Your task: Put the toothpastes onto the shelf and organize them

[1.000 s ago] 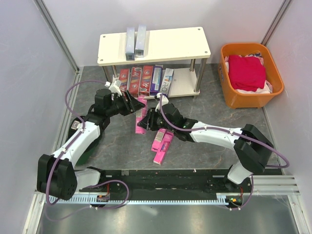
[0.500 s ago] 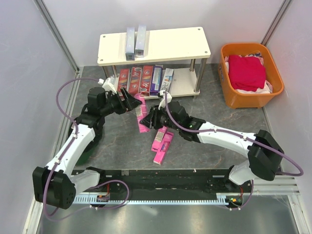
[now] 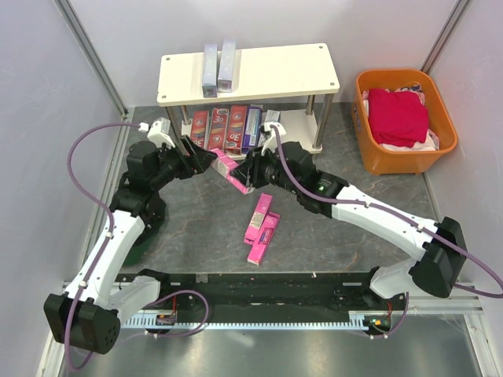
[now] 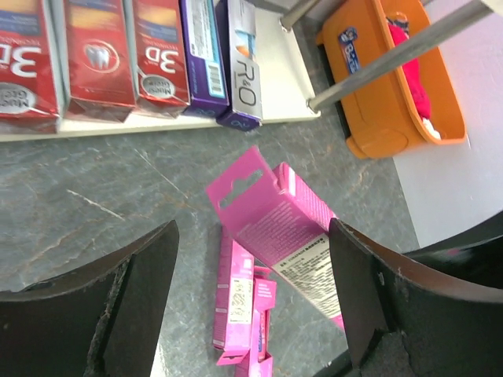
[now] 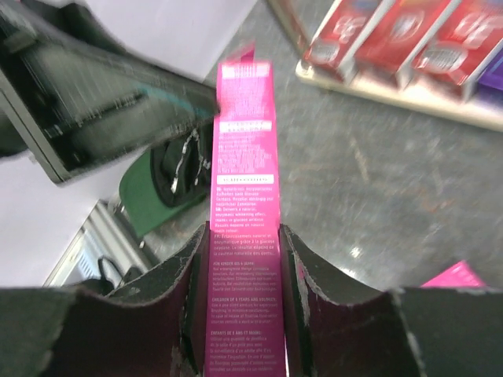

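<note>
The carton in my right gripper should go up and outward next, then down onto the bare top board beside the silver-grey cartons, and I should let go of it there.
My right gripper (image 3: 250,170) (image 5: 245,259) is shut on a bright pink toothpaste carton (image 3: 230,170) (image 5: 244,149), held off the floor in front of the shelf (image 3: 271,75). My left gripper (image 3: 204,160) (image 4: 253,236) stands open at that carton's far end (image 4: 279,224), its fingers apart from it. Two more pink cartons (image 3: 261,228) (image 4: 240,298) lie side by side on the floor. Two silver-grey cartons (image 3: 218,67) sit on the top board. Three red ones (image 3: 218,128) (image 4: 98,55), a purple one (image 3: 251,127) (image 4: 203,55) and a white one (image 4: 242,67) line the lower board.
An orange basket (image 3: 393,162) (image 4: 393,94) with red cloth (image 3: 397,116) stands on the right by the wall. Thin metal shelf legs (image 3: 320,122) rise at the rack's front corners. Grey walls close in both sides.
My left gripper has opened and let go of the pink carton. My right gripper has carried the carton up off the floor toward the shelf.
</note>
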Tool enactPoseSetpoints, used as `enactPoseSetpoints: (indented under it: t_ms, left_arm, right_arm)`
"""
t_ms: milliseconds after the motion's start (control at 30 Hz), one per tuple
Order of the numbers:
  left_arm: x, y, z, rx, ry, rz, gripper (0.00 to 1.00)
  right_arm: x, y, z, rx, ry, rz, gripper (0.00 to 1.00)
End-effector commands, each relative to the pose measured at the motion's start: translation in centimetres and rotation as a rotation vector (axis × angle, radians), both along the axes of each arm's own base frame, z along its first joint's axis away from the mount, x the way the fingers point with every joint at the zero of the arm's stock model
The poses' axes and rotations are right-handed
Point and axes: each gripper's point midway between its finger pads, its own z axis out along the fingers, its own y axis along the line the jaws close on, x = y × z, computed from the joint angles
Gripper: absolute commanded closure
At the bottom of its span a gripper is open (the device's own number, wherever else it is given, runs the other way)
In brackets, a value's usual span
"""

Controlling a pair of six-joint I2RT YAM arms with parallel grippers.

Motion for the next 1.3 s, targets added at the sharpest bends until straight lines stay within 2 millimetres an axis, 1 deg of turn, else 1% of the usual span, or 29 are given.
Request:
enactPoseSetpoints:
  t_ms: [0, 33, 67, 133, 167, 267, 367, 433, 467, 533, 633, 667, 700, 733, 767, 800, 833, 900, 933, 1100, 1200, 1267]
  left_arm:
    - [-0.1, 1.4, -0.9, 0.075, 0.008, 0.036, 0.17]
    - [-0.1, 1.4, -1.0, 0.076, 0.007, 0.037, 0.17]
    - [-0.1, 1.4, -1.1, 0.078, 0.010, 0.039, 0.17]
    - [-0.1, 1.6, -1.2, 0.085, 0.011, 0.046, 0.17]
    - [-0.1, 1.6, -1.2, 0.086, 0.012, 0.047, 0.17]
    - [-0.1, 2.0, -0.6, 0.092, -0.002, 0.066, 0.16]
    - [-0.1, 2.2, -0.2, 0.097, -0.016, 0.075, 0.16]
    - [-0.1, 2.1, 0.0, 0.093, -0.019, 0.070, 0.16]
    - [-0.1, 2.1, -0.2, 0.094, -0.013, 0.068, 0.16]
    - [-0.1, 2.0, -0.6, 0.094, -0.003, 0.064, 0.16]
    - [0.0, 1.9, -1.0, 0.094, 0.008, 0.061, 0.16]
    - [0.0, 1.8, -1.2, 0.092, 0.012, 0.057, 0.16]
    - [0.0, 1.8, -1.4, 0.092, 0.017, 0.053, 0.16]
    - [0.0, 1.7, -1.5, 0.090, 0.021, 0.049, 0.16]
    - [0.0, 1.7, -1.5, 0.088, 0.018, 0.050, 0.16]
    - [0.0, 1.7, -1.7, 0.087, 0.023, 0.050, 0.16]
    - [0.0, 1.7, -1.9, 0.087, 0.029, 0.049, 0.16]
    - [-0.1, 1.6, -1.9, 0.083, 0.030, 0.046, 0.16]
    - [-0.1, 1.5, -2.2, 0.082, 0.037, 0.045, 0.16]
    - [-0.3, 1.3, -2.6, 0.068, 0.048, 0.034, 0.17]
    - [-0.5, 1.0, -2.7, 0.052, 0.053, 0.022, 0.17]
    - [-0.6, 0.9, -2.8, 0.046, 0.054, 0.017, 0.17]
  right_arm:
    - [3.5, -2.7, 12.1, 0.159, -0.253, -0.137, 0.81]
    - [3.7, -2.9, 13.0, 0.168, -0.267, -0.141, 0.81]
    - [3.9, -3.0, 14.5, 0.189, -0.290, -0.145, 0.81]
    - [3.9, -3.1, 15.8, 0.199, -0.317, -0.133, 0.82]
    - [3.9, -3.1, 16.8, 0.209, -0.333, -0.130, 0.82]
    - [3.9, -3.1, 17.3, 0.207, -0.343, -0.121, 0.82]
    - [4.7, -3.8, 17.8, 0.202, -0.367, -0.162, 0.82]
    - [5.6, -4.6, 19.1, 0.216, -0.397, -0.202, 0.81]
    - [6.0, -4.8, 19.4, 0.219, -0.404, -0.214, 0.81]
    - [6.8, -5.7, 21.1, 0.254, -0.441, -0.252, 0.81]
    - [8.6, -6.7, 22.5, 0.277, -0.475, -0.327, 0.80]
    - [9.4, -6.7, 22.8, 0.284, -0.480, -0.347, 0.80]
    - [10.2, -7.2, 23.2, 0.293, -0.489, -0.373, 0.80]
    - [11.0, -7.0, 23.5, 0.301, -0.493, -0.390, 0.80]
    - [11.6, -6.9, 23.6, 0.309, -0.491, -0.401, 0.80]
    - [12.5, -7.4, 23.8, 0.312, -0.493, -0.433, 0.80]
    - [13.7, -7.0, 23.8, 0.316, -0.490, -0.449, 0.80]
    - [15.4, -7.3, 23.6, 0.326, -0.464, -0.488, 0.80]
    - [16.6, -6.8, 23.9, 0.337, -0.458, -0.497, 0.80]
    - [20.8, -6.0, 22.7, 0.339, -0.400, -0.569, 0.80]
    - [22.3, -5.9, 21.9, 0.347, -0.377, -0.606, 0.79]
    - [22.7, -5.7, 21.6, 0.354, -0.370, -0.618, 0.78]
